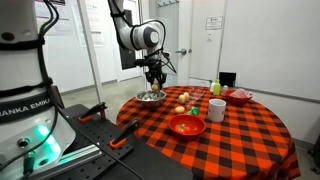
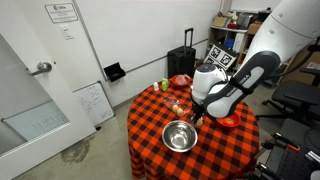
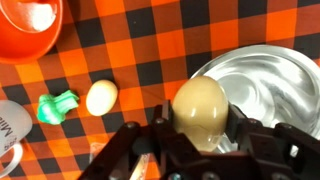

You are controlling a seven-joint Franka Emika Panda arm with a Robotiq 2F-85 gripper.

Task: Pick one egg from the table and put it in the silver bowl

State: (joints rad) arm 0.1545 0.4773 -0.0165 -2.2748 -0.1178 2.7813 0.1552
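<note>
The gripper moves down and to the right in the wrist view into the silver bowl's hollow (image 3: 264,92) and releases next, since the tan egg (image 3: 199,108) hangs above its rim.
My gripper (image 3: 200,125) is shut on a tan egg (image 3: 199,108) and holds it over the near rim of the silver bowl (image 3: 262,85). In both exterior views the gripper (image 1: 153,83) hangs just above the silver bowl (image 1: 150,98), which stands at the edge of the red-and-black checked table (image 1: 240,130); the bowl looks empty in an exterior view (image 2: 180,135). A second egg (image 3: 100,97) lies on the cloth beside a green object (image 3: 57,106).
A red bowl (image 1: 186,125) sits at the front of the table, and it also shows in the wrist view (image 3: 28,28). A white mug (image 1: 216,109), another red bowl (image 1: 240,96), a green bottle (image 1: 214,87) and small items (image 1: 183,100) stand nearby.
</note>
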